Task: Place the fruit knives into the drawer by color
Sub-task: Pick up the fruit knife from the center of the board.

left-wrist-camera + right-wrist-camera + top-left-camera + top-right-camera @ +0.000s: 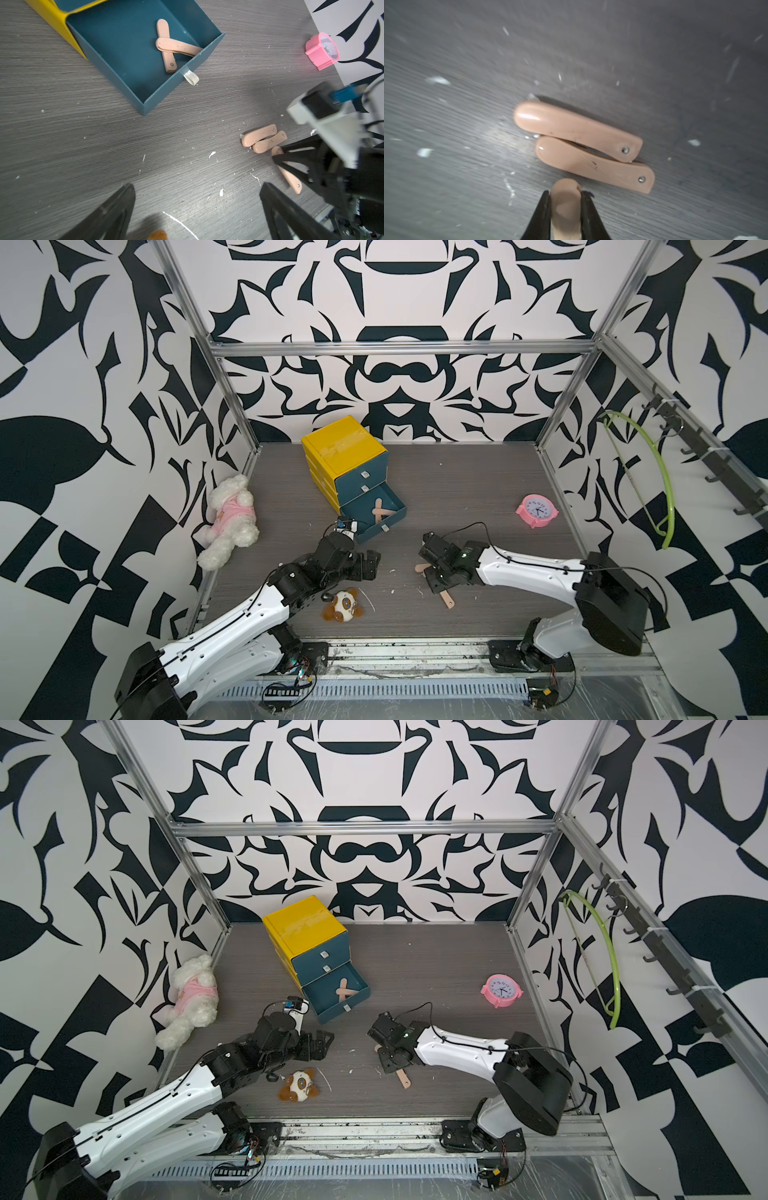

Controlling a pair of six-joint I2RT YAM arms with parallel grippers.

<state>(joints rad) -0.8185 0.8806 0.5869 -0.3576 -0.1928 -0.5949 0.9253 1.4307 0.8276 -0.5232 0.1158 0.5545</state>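
Note:
The robot's right gripper needs to go up and outward over the crossed knives in the open teal drawer (176, 83) and let go of its knife there, because that drawer holds the peach ones.
My right gripper (565, 194) is shut on the rounded end of a peach fruit knife (564, 209), low over the grey table; the knife's other end sticks out beneath the wrist (447, 600). Two more peach fruit knives (575, 128) (593, 166) lie side by side, touching, just beyond that fingertip pair. The teal drawer (176, 83) is pulled out, and two peach knives (172, 46) lie crossed inside it, seen in both top views (380, 510) (346, 990). My left gripper (197, 187) hangs open over bare table near the drawer's front (370, 562).
The yellow cabinet (340, 448) holds two shut drawers above the open one. A brown-and-white plush toy (343, 605) lies by the left arm, a white plush dog in pink (230, 518) at the left wall, a pink clock (537, 510) at the right, and a green hanger (660, 481) on the right wall.

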